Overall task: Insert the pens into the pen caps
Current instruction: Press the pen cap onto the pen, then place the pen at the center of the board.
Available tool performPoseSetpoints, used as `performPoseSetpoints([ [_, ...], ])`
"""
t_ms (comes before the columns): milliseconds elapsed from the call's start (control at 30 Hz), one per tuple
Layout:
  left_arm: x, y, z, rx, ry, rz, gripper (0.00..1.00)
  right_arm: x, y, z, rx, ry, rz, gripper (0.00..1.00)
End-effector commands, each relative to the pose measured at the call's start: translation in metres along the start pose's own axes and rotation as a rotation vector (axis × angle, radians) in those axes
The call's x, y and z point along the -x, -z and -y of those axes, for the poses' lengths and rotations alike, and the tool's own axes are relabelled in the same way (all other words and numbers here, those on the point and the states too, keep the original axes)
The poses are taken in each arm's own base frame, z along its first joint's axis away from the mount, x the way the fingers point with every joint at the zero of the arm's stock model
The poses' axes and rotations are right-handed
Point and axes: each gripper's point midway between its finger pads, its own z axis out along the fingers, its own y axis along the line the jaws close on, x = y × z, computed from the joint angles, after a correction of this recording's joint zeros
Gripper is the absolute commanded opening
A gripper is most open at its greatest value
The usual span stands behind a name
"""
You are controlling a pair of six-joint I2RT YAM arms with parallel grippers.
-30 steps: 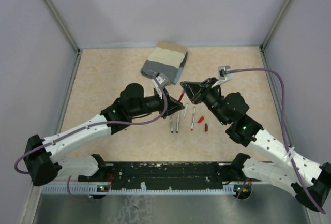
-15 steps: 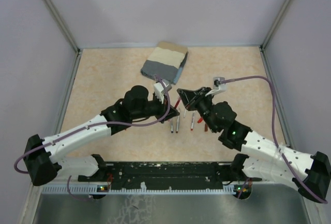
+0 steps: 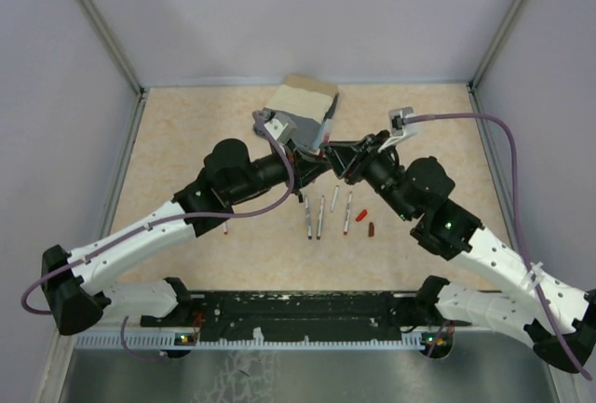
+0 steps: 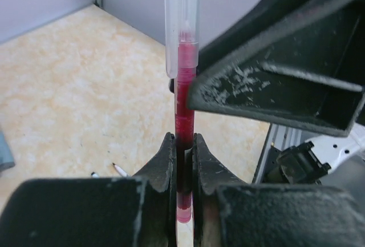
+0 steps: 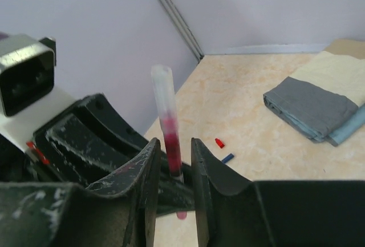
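My left gripper carries the pen down and to the left in the top view next and releases it there, since bare tabletop lies that way.
A pen with a clear barrel and a red lower part stands upright above the table, and my left gripper is shut on its red end. My right gripper straddles the same pen, jaws open with a gap on each side. In the top view both grippers meet in mid-air, the left gripper beside the right gripper. Several more pens lie side by side on the table below. A red pen cap and a dark pen cap lie right of them.
A folded grey and beige cloth lies at the back, just beyond the grippers. In the right wrist view a small red cap and a blue cap lie on the table. Walls close in the table's sides and back.
My right gripper's jaws have parted off the pen. Both grippers have risen and moved back toward the cloth, the left one still gripping the pen.
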Motion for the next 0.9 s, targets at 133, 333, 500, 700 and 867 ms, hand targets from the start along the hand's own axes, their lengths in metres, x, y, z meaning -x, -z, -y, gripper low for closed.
performPoseSetpoints([
  [133,0.015,0.004,-0.011,0.063,-0.028,0.051,0.00,0.025,0.030,-0.005,0.039,0.065,0.069,0.32],
  [333,-0.015,0.008,-0.036,0.179,-0.030,-0.054,0.00,-0.015,0.041,0.044,-0.141,0.077,-0.014,0.41],
  [500,-0.046,0.017,-0.068,0.329,-0.027,-0.173,0.00,-0.071,0.047,0.094,-0.394,0.092,-0.234,0.42],
  [700,-0.098,0.029,-0.118,0.508,0.086,-0.378,0.00,-0.118,0.039,0.114,-0.473,0.097,-0.438,0.43],
  [867,-0.139,0.043,-0.153,0.631,0.155,-0.504,0.00,-0.142,0.031,0.121,-0.430,0.005,-0.531,0.45],
])
